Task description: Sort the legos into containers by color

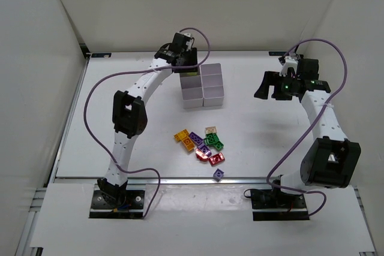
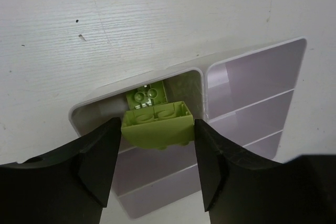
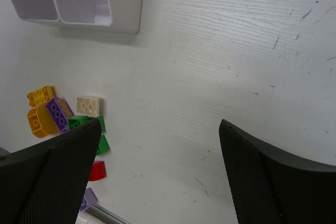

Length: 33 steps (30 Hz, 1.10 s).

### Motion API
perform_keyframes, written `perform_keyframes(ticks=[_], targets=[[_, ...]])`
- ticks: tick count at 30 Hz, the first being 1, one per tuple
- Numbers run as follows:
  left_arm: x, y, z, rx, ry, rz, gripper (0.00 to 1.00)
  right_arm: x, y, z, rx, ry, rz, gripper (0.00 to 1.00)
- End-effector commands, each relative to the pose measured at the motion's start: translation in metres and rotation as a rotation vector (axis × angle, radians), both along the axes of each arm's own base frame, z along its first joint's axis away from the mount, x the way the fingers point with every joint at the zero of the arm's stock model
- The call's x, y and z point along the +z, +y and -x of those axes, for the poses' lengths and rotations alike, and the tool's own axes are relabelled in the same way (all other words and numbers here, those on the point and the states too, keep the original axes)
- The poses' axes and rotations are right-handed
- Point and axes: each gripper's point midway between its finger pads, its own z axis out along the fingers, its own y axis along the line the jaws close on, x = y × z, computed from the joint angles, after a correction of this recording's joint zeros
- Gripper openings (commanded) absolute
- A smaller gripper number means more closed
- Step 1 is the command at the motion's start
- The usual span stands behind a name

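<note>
I will next swing my empty right gripper back, turn it, and lower it around the upper green lego (image 1: 210, 139) (image 3: 85, 123), because green legos are on the side of the pile toward it.
My left gripper (image 2: 157, 124) hangs over a back-left bin of the white containers (image 2: 157, 72), its jaws against both sides of a yellow-green lego (image 2: 156, 129) tilted underside up. Another yellow-green lego (image 2: 146, 94) lies in the bin below. In the top view the left gripper (image 1: 187, 67) is at the back-left corner of the containers (image 1: 211, 95). The remaining legos (image 1: 201, 145) lie in a pile at the front centre, and one purple lego (image 1: 219, 174) sits apart. My right gripper (image 1: 273, 87) hovers open and holds nothing, right of the containers. In its own view the right gripper (image 3: 160, 123) is above bare table.
The right wrist view shows tan (image 3: 88, 105), orange (image 3: 39, 121), purple (image 3: 56, 114), green (image 3: 101, 142) and red (image 3: 97, 170) bricks at the left. A corner of the bins (image 3: 126, 3) is at the top left. White walls enclose the table.
</note>
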Motion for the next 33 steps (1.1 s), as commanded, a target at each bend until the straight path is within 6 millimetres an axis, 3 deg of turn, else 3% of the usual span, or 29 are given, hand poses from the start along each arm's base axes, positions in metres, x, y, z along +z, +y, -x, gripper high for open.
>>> perform_keyframes(ticks=[1, 5, 6, 8, 10, 11, 12, 13, 14, 15, 16, 18, 21, 22, 23, 24, 25, 27, 28, 30, 33], targets=[[0.040, -0.011, 0.001, -0.073, -0.061, 0.076, 0.69, 0.013, 0.002, -0.009, 0.043, -0.066, 0.009, 0.95], [0.075, -0.027, 0.012, -0.183, -0.112, 0.153, 0.80, 0.008, 0.004, -0.006, 0.071, -0.065, 0.015, 0.94], [0.092, -0.028, 0.014, -0.195, -0.148, 0.167, 0.87, 0.007, 0.004, -0.006, 0.072, -0.064, 0.015, 0.94], [0.109, -0.030, 0.017, -0.208, -0.192, 0.164, 0.89, 0.006, 0.007, -0.005, 0.085, -0.068, 0.019, 0.94], [0.143, -0.023, 0.020, -0.191, -0.267, 0.165, 0.86, 0.009, 0.014, -0.002, 0.128, -0.085, 0.019, 0.93], [0.174, -0.012, 0.022, -0.173, -0.340, 0.165, 0.85, 0.013, 0.036, 0.006, 0.221, -0.110, 0.037, 0.92], [0.192, -0.010, 0.026, -0.173, -0.375, 0.179, 0.85, 0.017, 0.035, 0.006, 0.246, -0.142, 0.061, 0.92], [0.210, 0.003, 0.025, -0.140, -0.420, 0.174, 0.84, 0.014, 0.050, 0.014, 0.318, -0.142, 0.083, 0.91], [0.226, 0.015, 0.026, -0.119, -0.460, 0.165, 0.84, 0.014, 0.082, 0.028, 0.435, -0.160, 0.100, 0.91], [0.241, 0.026, 0.029, -0.099, -0.494, 0.155, 0.84, 0.014, 0.095, 0.035, 0.519, -0.191, 0.133, 0.91], [0.268, 0.042, 0.039, -0.070, -0.549, 0.154, 0.85, 0.009, 0.108, 0.045, 0.583, -0.185, 0.138, 0.91], [0.275, 0.085, 0.038, 0.028, -0.565, 0.110, 0.87, 0.003, 0.142, 0.065, 0.730, -0.193, 0.146, 0.91], [0.283, 0.151, 0.050, 0.139, -0.568, 0.058, 0.89, -0.011, 0.175, 0.091, 0.948, -0.214, 0.189, 0.88], [0.264, 0.167, 0.052, 0.161, -0.525, 0.025, 0.89, -0.018, 0.180, 0.094, 1.030, -0.246, 0.222, 0.86], [0.274, 0.194, 0.062, 0.206, -0.549, 0.008, 0.89, -0.024, 0.183, 0.102, 1.083, -0.238, 0.236, 0.85], [0.270, 0.206, 0.067, 0.226, -0.541, -0.008, 0.89, -0.029, 0.189, 0.112, 1.141, -0.238, 0.240, 0.83], [0.252, 0.214, 0.070, 0.229, -0.505, -0.031, 0.89, -0.033, 0.192, 0.116, 1.182, -0.236, 0.231, 0.81], [0.248, 0.241, 0.084, 0.269, -0.494, -0.048, 0.90, -0.044, 0.190, 0.124, 1.278, -0.226, 0.224, 0.78], [0.229, 0.243, 0.088, 0.250, -0.455, -0.060, 0.90, -0.048, 0.190, 0.125, 1.300, -0.225, 0.226, 0.78], [0.222, 0.253, 0.098, 0.249, -0.441, -0.075, 0.94, -0.058, 0.188, 0.129, 1.374, -0.253, 0.246, 0.78], [0.187, 0.257, 0.111, 0.211, -0.364, -0.093, 0.99, -0.072, 0.194, 0.131, 1.443, -0.284, 0.287, 0.79]])
